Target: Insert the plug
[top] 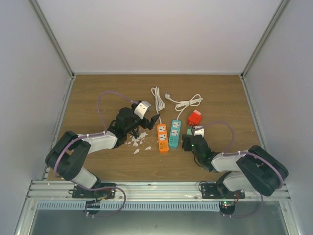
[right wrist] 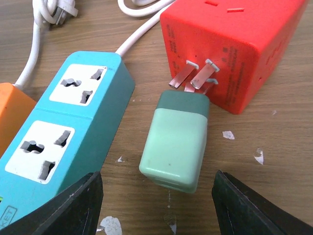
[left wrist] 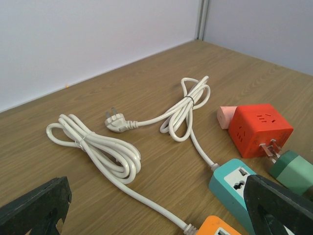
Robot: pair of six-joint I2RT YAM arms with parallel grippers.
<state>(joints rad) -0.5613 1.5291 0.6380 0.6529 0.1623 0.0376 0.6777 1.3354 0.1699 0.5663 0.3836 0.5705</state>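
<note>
My right gripper is open, and the plug's near end lies ahead between its fingers. Next I will move it slightly outward and close its fingers on both sides of that end.
The plug [right wrist: 177, 139] is a pale green block with a darker green end, lying flat on the wood. The metal prongs of a red cube socket [right wrist: 230, 49] touch its darker end. My right gripper [right wrist: 156, 205] is open, with one finger on each side of the plug's near end and neither touching it. A teal power strip [right wrist: 73, 112] with two white sockets lies just left of the plug. From above, the right gripper [top: 188, 142] sits beside the teal strip [top: 174, 133]. My left gripper [left wrist: 156, 210] is open and empty over the strips' cord ends.
An orange power strip [top: 163, 138] lies left of the teal one. Two bundled white cords [left wrist: 98, 149] run back from the strips, one ending in a loose white plug [left wrist: 115, 122]. White flakes [top: 139, 139] litter the wood. Grey walls enclose the table.
</note>
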